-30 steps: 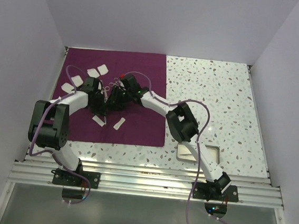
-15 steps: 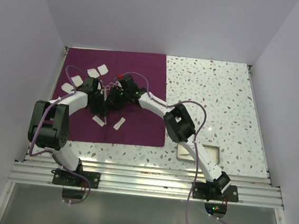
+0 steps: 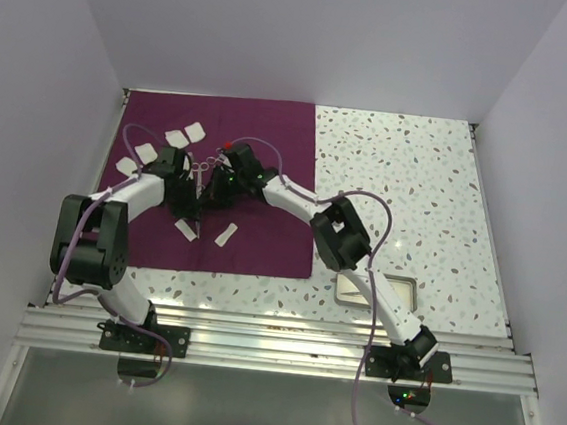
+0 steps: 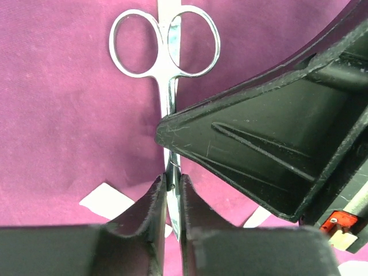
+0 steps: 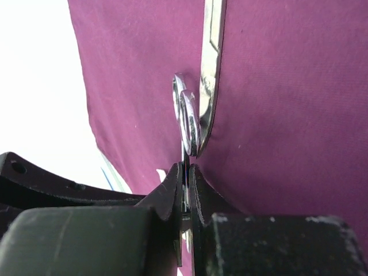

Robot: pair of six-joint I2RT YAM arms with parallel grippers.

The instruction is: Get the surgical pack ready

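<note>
The steel tray (image 3: 409,285) lies back from my right gripper and to its right in the top view. My right gripper lifts the scissors (image 3: 200,166) over next, lowers them inside and releases.
The plum-purple cloth (image 3: 270,141) lies flat at the table's back left, with several white gauze pads (image 3: 189,135) on it. Silver scissors (image 4: 169,95) are held just over the cloth, ring handles away from my left gripper. The left gripper (image 4: 172,184) is opening on their blade end. My right gripper (image 5: 187,169) is shut on the shank just behind the rings (image 5: 188,118); its black finger (image 4: 241,144) crosses the left wrist view. In the top view both grippers meet around the scissors (image 3: 200,166). The steel tray (image 3: 409,285) sits off the cloth at the front right.
More gauze pads (image 3: 227,233) lie near the cloth's front edge. A second thin silver piece (image 5: 210,63) lies on the cloth beyond the rings. White walls close in the table at left, back and right. The speckled tabletop (image 3: 397,183) spreads right of the cloth.
My right gripper has slid slightly left and closed on the scissors' shank. The left gripper has just begun to open and has barely moved.
</note>
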